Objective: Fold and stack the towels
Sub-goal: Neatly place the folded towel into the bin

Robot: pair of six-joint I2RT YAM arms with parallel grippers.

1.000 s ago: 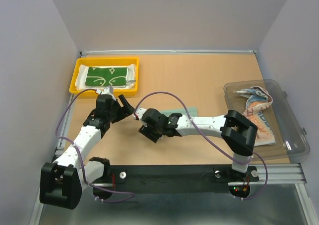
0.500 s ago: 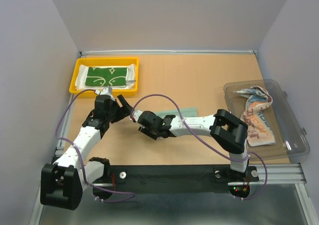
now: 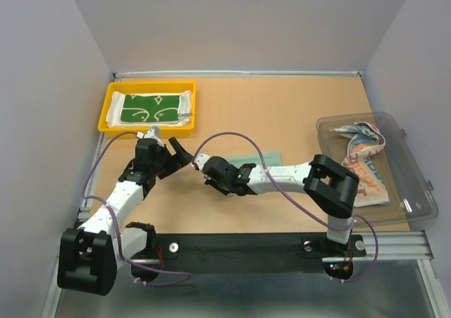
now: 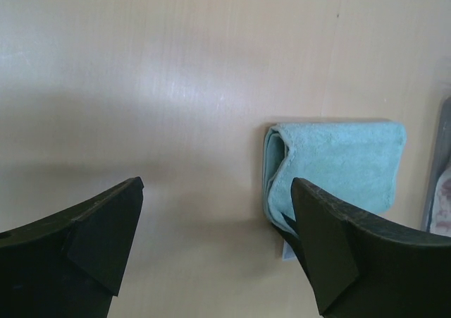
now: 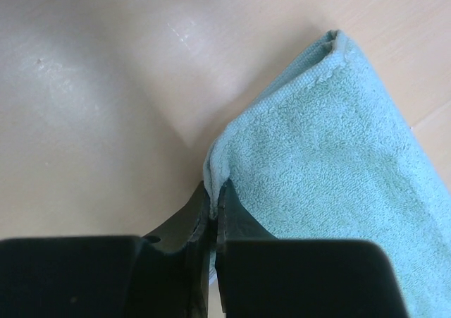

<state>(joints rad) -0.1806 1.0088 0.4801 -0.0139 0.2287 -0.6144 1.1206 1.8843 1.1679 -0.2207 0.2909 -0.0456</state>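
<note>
The teal towel's pinched short edge [image 4: 272, 168] is to the right in the top view, so my left gripper needs to move right onto it next, because its open fingers are still on either side of bare table.
A folded pale teal towel [image 3: 265, 157] [image 4: 342, 161] lies flat on the wooden table. My right gripper [image 3: 201, 166] [image 5: 215, 188] is shut on that towel's [image 5: 328, 156] near left corner, with a pinch of cloth between the fingertips. Just to the left, my left gripper [image 3: 177, 153] [image 4: 217, 187] hangs open over bare table, holding nothing; its right finger [image 4: 331, 251] overlaps the towel's edge in the left wrist view. A dark green towel with white marks [image 3: 150, 108] lies folded on a white one in the yellow tray [image 3: 107, 113]. A letter-print towel [image 3: 363, 157] sits crumpled in the clear bin [image 3: 417, 191].
The yellow tray stands at the back left and the clear bin at the right edge. Purple cables loop over both arms. A black rail [image 3: 239, 251] runs along the near edge by the arm bases.
My right gripper has shut on the teal towel's corner after coming down to it. The left gripper's jaws have opened a little wider; that arm has barely moved.
</note>
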